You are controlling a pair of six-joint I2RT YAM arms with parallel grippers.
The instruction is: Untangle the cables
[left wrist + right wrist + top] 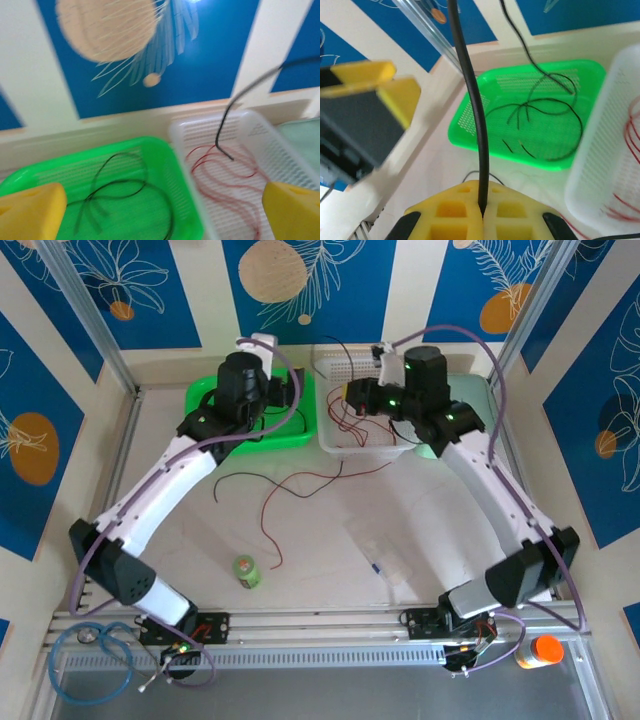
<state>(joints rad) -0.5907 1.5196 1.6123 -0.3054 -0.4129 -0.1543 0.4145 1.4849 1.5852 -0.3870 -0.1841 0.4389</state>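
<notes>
The cable should go where black ones lie, in the green tray [300, 430]. My right gripper needs to move next across and down into the tray, which is below it past the white basket [335, 365], and release the cable there.
My left gripper [268, 365] hovers open over the green tray [300, 430], its yellow fingers [30, 212] spread wide with nothing between them. Black cables [120, 187] lie looped in the green tray [185, 175]. Red cables [225, 170] lie in the white basket [280, 145] beside it. My right gripper [481, 210] is shut on a black cable [470, 90] that rises straight out of the pads. That gripper [348, 392] sits over the white basket [335, 365]. More red and black cables [290, 485] are strewn on the table.
A small green bottle [247, 571] stands near the front of the table. An orange-capped bottle [543, 651] sits at the front right by the rail. A light-blue coiled hose [95, 660] lies at the front left. A clear plastic bag [385, 550] lies on the table.
</notes>
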